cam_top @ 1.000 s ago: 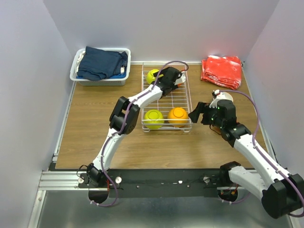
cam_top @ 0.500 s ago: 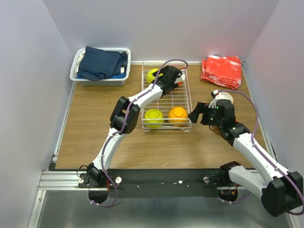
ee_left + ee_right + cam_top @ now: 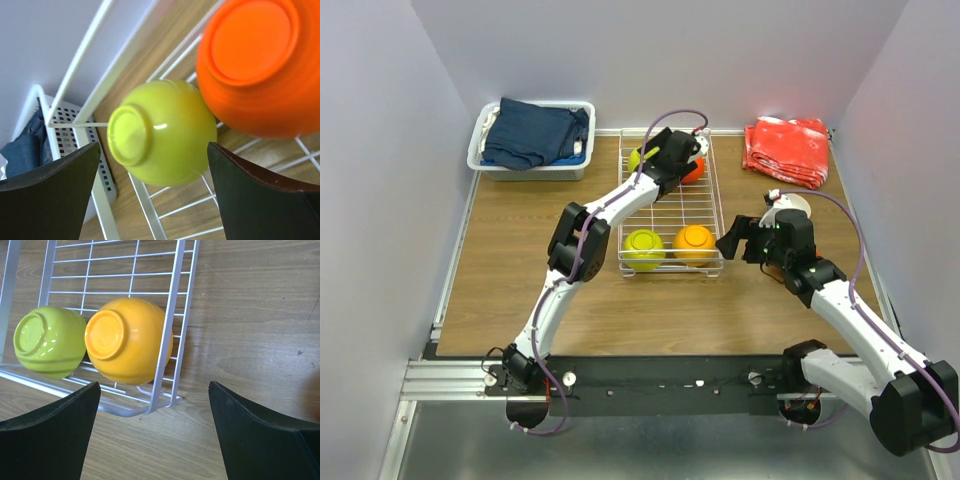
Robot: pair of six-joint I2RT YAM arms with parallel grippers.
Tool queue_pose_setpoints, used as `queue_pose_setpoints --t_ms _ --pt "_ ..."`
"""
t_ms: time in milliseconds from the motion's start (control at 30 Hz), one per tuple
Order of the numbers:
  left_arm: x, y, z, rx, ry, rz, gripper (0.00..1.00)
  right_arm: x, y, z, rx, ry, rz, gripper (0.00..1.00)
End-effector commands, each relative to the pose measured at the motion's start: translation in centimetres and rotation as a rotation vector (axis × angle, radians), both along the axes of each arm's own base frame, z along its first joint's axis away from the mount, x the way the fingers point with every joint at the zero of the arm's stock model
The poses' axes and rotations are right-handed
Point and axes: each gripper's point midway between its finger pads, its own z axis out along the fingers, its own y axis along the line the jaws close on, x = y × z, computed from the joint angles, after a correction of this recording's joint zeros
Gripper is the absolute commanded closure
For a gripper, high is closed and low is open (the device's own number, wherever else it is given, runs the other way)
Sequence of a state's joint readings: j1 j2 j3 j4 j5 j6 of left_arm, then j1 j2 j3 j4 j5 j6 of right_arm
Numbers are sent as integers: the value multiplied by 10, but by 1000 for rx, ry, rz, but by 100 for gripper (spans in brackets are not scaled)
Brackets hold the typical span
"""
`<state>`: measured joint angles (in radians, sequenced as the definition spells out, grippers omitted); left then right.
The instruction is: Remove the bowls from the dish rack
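Note:
The far yellow-green bowl sits below, between my left gripper's open fingers, so next my left gripper moves down with them passing either side of it and closes.
The white wire dish rack [image 3: 692,210] holds bowls upside down. At its far end are a yellow-green bowl [image 3: 639,158] and a red-orange bowl [image 3: 694,171]. At its near end are a second yellow-green bowl [image 3: 643,249] and an orange bowl [image 3: 695,242]. My left gripper [image 3: 657,158] is open above the far yellow-green bowl [image 3: 160,132], its fingers either side, with the red-orange bowl [image 3: 260,65] beside it. My right gripper [image 3: 733,240] is open and empty over the table, just right of the rack's near right corner [image 3: 165,390], facing the orange bowl [image 3: 130,340] and the yellow-green bowl [image 3: 50,340].
A white bin [image 3: 532,170] of dark-blue cloth stands at the back left, close to the rack's far left corner; it also shows in the left wrist view [image 3: 75,150]. A red cloth [image 3: 786,150] lies at the back right. A white bowl [image 3: 792,204] sits behind my right wrist.
My left gripper has shifted toward the rack's far left, uncovering the red-orange bowl. The right arm has barely moved.

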<state>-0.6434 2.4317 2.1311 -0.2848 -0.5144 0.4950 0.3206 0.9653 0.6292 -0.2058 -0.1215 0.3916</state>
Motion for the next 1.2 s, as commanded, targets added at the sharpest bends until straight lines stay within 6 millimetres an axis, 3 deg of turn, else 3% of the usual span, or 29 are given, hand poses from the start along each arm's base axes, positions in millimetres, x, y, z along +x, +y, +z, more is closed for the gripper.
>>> queue_pose_setpoints --t_ms 0,133,367,567,867,1167 --pt "9 -7 58 -166 -125 19 4 0 2 3 5 0 7 3" --pt "13 -7 49 -157 -130 34 4 1 3 2 4 3 9 3" --pt "14 -6 6 -93 -61 33 4 0 1 0 -3 5 2 3" --pt "5 -3 -19 -44 10 17 4 0 2 0 3 6 4 3" --pt "6 5 -40 19 31 50 3 -1 2 -2 5 8 6 3" --pt "9 29 -53 159 12 136 1 0 3 -4 9 10 5 3"
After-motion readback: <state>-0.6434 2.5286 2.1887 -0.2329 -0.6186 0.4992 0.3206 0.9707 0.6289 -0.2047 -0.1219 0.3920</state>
